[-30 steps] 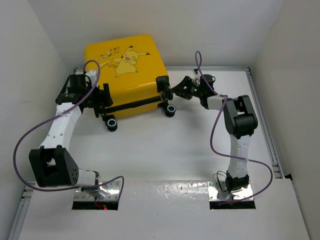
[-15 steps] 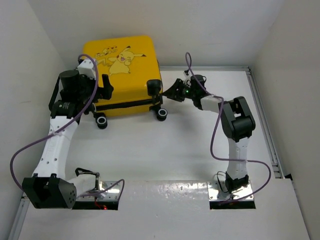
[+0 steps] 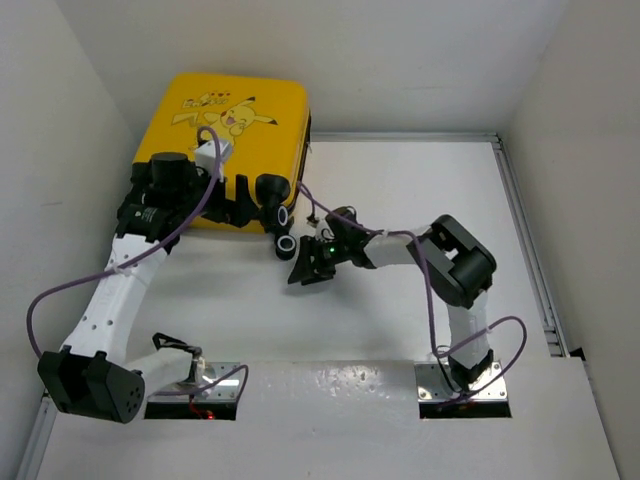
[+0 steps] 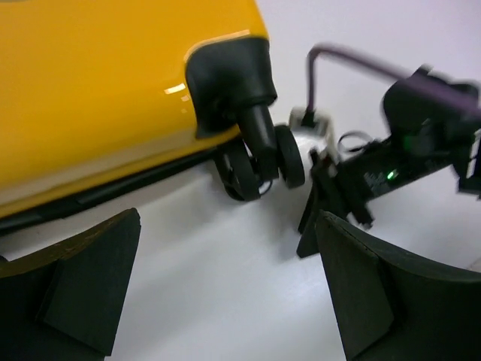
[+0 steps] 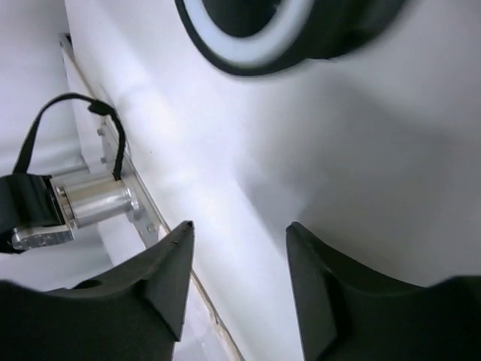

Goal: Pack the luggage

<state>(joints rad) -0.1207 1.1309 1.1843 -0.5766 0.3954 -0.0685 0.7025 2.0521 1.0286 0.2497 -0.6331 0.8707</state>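
Observation:
My left gripper will next move to its right in the top view, onto the suitcase's upper wheel (image 4: 261,156), because it sticks out for the gripper's fingers to straddle.
The luggage (image 3: 235,125) is a yellow hard-shell suitcase with a Pikachu print. It is closed and lies flat in the back left corner, its black wheels (image 3: 285,216) facing the table's middle. My left gripper (image 3: 244,203) is open and empty at the suitcase's near edge, beside the wheels. In the left wrist view the yellow shell (image 4: 98,83) and one wheel (image 4: 259,159) lie just beyond the open left gripper (image 4: 228,218). My right gripper (image 3: 305,272) is open and empty, low over the table just in front of the wheels. The right wrist view shows a wheel (image 5: 255,30) beyond the right gripper (image 5: 240,226).
White walls close in the table on the left, back and right. A metal rail (image 3: 525,230) runs along the right side. The left arm's base mount (image 5: 83,201) shows in the right wrist view. The right arm (image 4: 398,162) shows in the left wrist view.
The suitcase has slid and turned toward the back left corner. My right gripper swung from the suitcase's right side to in front of its wheels. My left gripper moved right along its near edge.

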